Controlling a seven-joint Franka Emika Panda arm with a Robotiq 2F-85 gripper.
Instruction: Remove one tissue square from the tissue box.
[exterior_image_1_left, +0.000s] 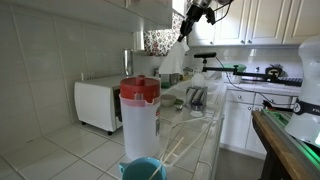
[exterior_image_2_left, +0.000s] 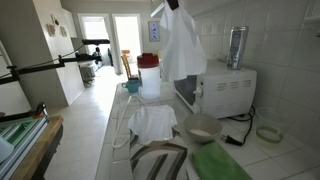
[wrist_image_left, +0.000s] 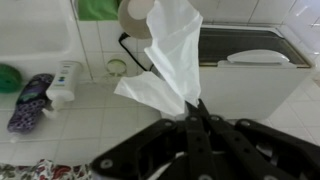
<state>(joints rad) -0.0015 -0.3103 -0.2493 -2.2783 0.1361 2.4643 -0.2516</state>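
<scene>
The whole tissue sheet hangs free below, so my gripper will next lower a little and move toward the counter in front of the toaster oven to let go of the tissue's corner.
My gripper (wrist_image_left: 190, 108) is shut on the corner of a large white tissue (wrist_image_left: 165, 55), which hangs free from the fingertips. In both exterior views the gripper (exterior_image_1_left: 192, 14) (exterior_image_2_left: 172, 6) is high above the counter, near the upper cabinets, with the tissue (exterior_image_2_left: 182, 45) (exterior_image_1_left: 178, 45) dangling below it. The striped tissue box is on the counter.
A white toaster oven (exterior_image_2_left: 215, 90) (exterior_image_1_left: 98, 100) stands against the tiled wall. A red-lidded jug (exterior_image_1_left: 139, 110) is on the counter near a camera. On the counter lie a green cloth (exterior_image_2_left: 150, 122), a bowl (exterior_image_2_left: 200, 128), a white bottle (wrist_image_left: 62, 80) and a purple patterned item (wrist_image_left: 30, 100).
</scene>
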